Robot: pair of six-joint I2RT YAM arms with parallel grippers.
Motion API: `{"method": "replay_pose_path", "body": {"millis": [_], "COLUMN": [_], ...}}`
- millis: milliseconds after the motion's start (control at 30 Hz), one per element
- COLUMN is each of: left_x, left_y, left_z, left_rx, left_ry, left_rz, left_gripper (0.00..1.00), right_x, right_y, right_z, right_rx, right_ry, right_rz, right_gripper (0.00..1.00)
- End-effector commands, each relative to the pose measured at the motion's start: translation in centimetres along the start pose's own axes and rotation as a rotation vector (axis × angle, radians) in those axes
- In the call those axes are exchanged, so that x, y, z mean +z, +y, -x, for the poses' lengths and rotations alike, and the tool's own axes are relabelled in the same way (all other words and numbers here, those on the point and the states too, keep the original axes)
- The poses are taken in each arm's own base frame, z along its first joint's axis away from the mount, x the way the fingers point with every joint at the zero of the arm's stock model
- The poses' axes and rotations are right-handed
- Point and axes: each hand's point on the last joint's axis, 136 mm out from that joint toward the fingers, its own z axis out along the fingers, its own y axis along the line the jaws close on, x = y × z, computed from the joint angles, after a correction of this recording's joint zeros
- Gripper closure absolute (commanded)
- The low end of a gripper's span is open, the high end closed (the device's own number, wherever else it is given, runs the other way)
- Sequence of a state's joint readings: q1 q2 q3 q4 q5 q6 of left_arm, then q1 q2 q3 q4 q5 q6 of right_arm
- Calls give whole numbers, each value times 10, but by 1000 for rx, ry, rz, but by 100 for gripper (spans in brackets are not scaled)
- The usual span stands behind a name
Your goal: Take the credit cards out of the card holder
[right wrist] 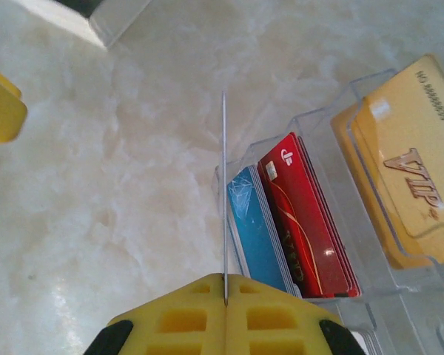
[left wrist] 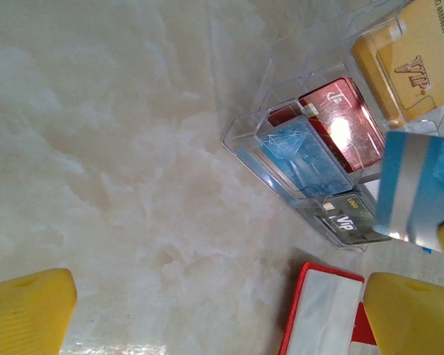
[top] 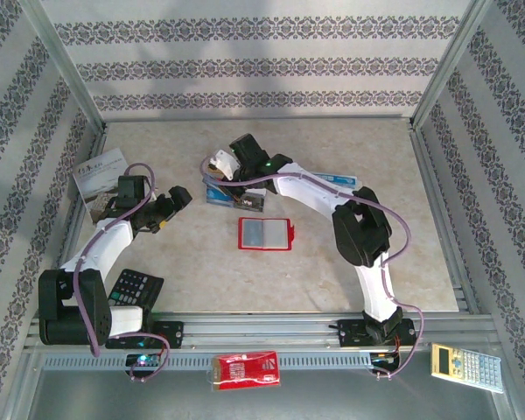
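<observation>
I will move my right gripper over the blue cards that already stand in one section of the organizer, lower it and let go of the thin blue credit card there.
The red card holder (top: 265,234) lies open and flat mid-table, its pale clear pockets facing up; it also shows in the left wrist view (left wrist: 322,314). My right gripper (right wrist: 226,292) is shut on a thin blue credit card, seen edge-on (right wrist: 224,192) in its own wrist view and face-on in the left wrist view (left wrist: 416,188). It holds the card over a clear plastic organizer (top: 236,198). An orange-yellow credit card (right wrist: 411,170) stands in that organizer. My left gripper (left wrist: 218,314) hangs open over bare table, left of the holder (top: 168,208).
The organizer also holds blue cards (right wrist: 255,233), red cards (right wrist: 303,214) and a black card (left wrist: 348,214). A booklet (top: 103,179) lies at the far left and a black calculator (top: 136,287) by the left base. A red packet (top: 245,369) and another calculator (top: 466,366) sit below the rail.
</observation>
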State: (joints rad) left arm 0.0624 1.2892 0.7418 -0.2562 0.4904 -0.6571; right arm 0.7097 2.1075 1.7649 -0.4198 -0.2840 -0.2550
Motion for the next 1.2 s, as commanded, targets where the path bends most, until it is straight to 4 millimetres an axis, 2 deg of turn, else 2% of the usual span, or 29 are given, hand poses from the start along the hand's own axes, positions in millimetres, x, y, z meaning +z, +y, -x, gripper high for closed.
{"method": "replay_pose_path", "body": {"millis": [0, 167, 533, 900, 1167], "left_x": [-5, -4, -1, 0, -1], "left_y": [0, 1, 5, 8, 8], "left_z": [2, 0, -4, -7, -7], "left_rx": [11, 9, 0, -1, -1], "left_ry": [9, 19, 36, 46, 47], "left_rz": [0, -1, 0, 1, -5], "left_gripper": [0, 0, 0, 0, 0], "right_x": [9, 21, 35, 43, 43], "right_y": [-6, -11, -12, -17, -18], "right_z": [-10, -19, -30, -31, -31], "right_rx": [-108, -158, -232, -242, -249], "right_ry": [75, 127, 187, 216, 233], "right_rz": [-23, -31, 2, -1, -11], "right_gripper": [100, 100, 100, 100, 86]}}
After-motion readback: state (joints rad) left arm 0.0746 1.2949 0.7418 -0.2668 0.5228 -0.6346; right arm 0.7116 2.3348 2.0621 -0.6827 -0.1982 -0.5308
